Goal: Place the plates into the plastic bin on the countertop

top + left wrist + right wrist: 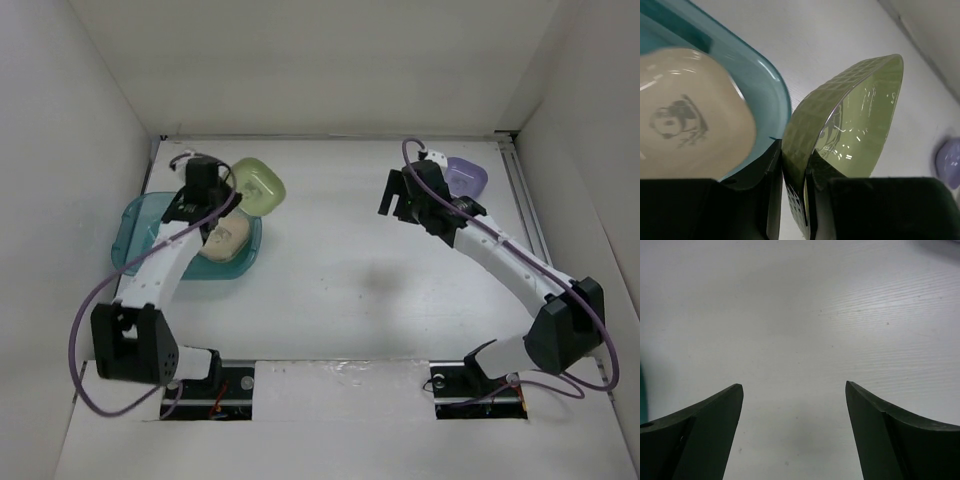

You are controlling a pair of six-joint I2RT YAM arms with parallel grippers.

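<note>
The robot's left gripper will move back and to the left in the overhead view next, over the cream plate [685, 120], since the green plate [258, 183] is still outside the bin.
My left gripper [795, 170] is shut on the near rim of a green plate [860, 115], which is tilted up on edge just outside the teal plastic bin [775, 85]. From above, the green plate [258, 183] sits at the far right corner of the bin [140, 225]. A cream plate [685, 120] with a panda mark lies inside the bin. A purple plate [466, 178] rests on the countertop [340, 260] at the far right. My right gripper [795, 386] is open over bare countertop, just left of the purple plate, holding nothing.
White walls close in the countertop on the left, far and right sides. The right arm [510, 260] stretches diagonally from its base at the near right. A sliver of the purple plate [947, 162] shows at the right edge of the left wrist view.
</note>
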